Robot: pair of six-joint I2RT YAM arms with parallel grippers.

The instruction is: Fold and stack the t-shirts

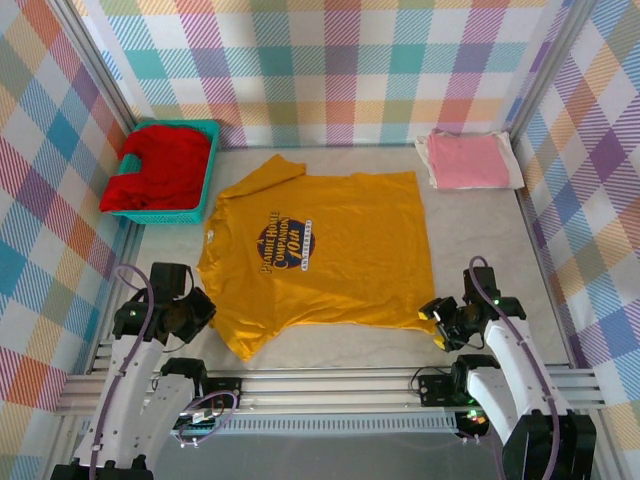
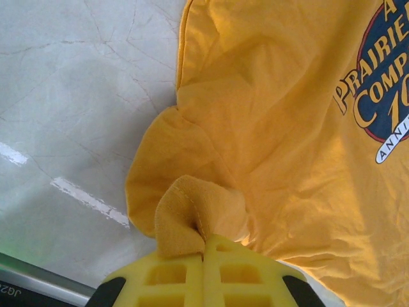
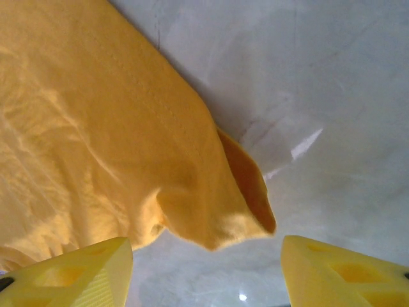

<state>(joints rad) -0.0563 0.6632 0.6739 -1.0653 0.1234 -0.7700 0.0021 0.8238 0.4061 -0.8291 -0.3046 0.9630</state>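
Observation:
I should move my right gripper down a little and close it on the cloth, because the near hem corner [image 1: 426, 324] [image 3: 241, 221] lies loose just below it, between its spread fingers.
The mustard-yellow t-shirt [image 1: 330, 250] lies spread flat mid-table, its dark round print [image 1: 285, 240] facing up. At the shirt's near-left shoulder, my left gripper [image 1: 207, 308] is shut on a pinched fold of yellow cloth [image 2: 185, 214], which sticks up between the closed tips of the left gripper [image 2: 206, 248]. My right gripper [image 1: 434, 318] stands open at the shirt's near-right hem corner [image 3: 217, 220]. That corner lies loose on the table between the spread fingers [image 3: 96, 268] of the right gripper [image 3: 204, 249], touching neither. A folded pink t-shirt [image 1: 468, 160] lies at the back right. A red t-shirt [image 1: 160, 165] sits crumpled in the basket.
A teal plastic basket [image 1: 205, 165] stands at the back left against the checkered wall. Checkered walls close in the left, back and right. An aluminium rail [image 1: 330, 385] runs along the near edge by the arm bases. Bare pale tabletop [image 1: 490, 250] lies right of the yellow shirt.

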